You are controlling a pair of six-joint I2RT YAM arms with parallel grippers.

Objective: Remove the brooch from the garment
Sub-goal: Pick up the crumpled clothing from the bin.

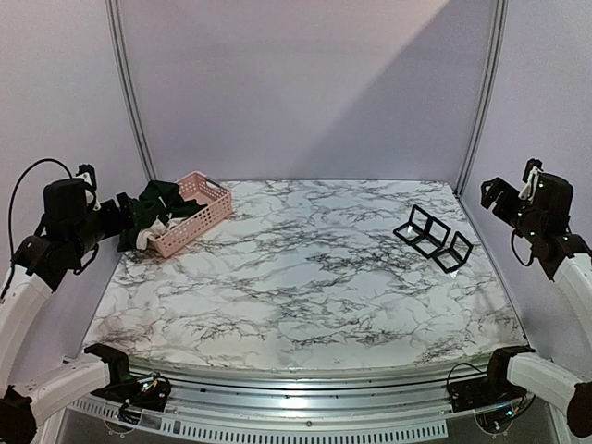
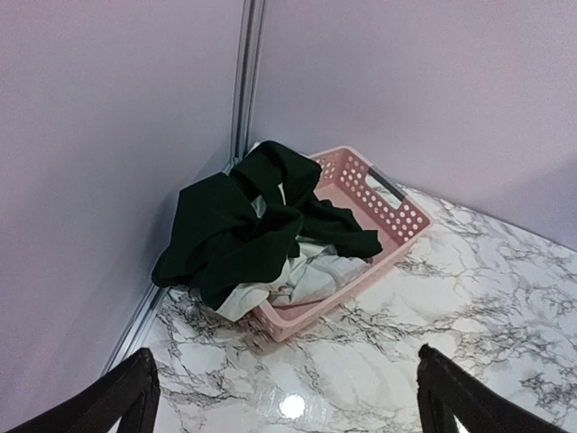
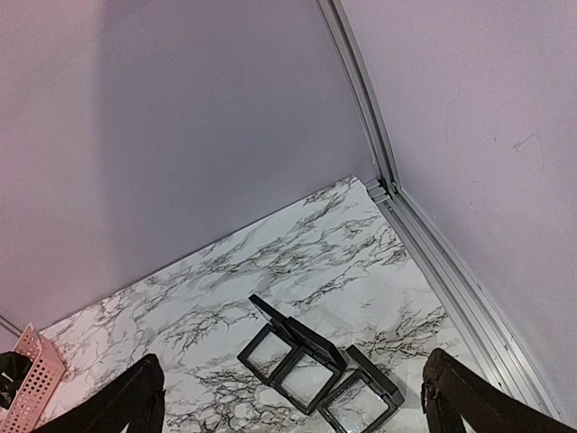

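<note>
The crumpled garment hides the brooch, so my left gripper needs to reach outward and down next, tilting onto the dark green fold [image 1: 148,213] [image 2: 272,244] over the near end of the basket.
The garment [image 2: 243,225], white with dark green sleeves, lies crumpled in and over the left end of a pink basket [image 2: 379,203] at the table's back left; it also shows in the top view [image 1: 159,211]. Its print and the brooch are hidden in the folds. My left gripper [image 2: 287,401] is open and empty, raised near the table's left edge in front of the garment [image 1: 116,215]. My right gripper [image 3: 293,406] is open and empty, raised beyond the table's right edge [image 1: 495,194].
The pink basket [image 1: 197,215] stands slanted at the back left. Three open black display boxes [image 1: 432,237] with clear panes lie at the right of the marble table [image 1: 305,287]; they also show in the right wrist view [image 3: 315,365]. Grey walls and metal posts enclose the table.
</note>
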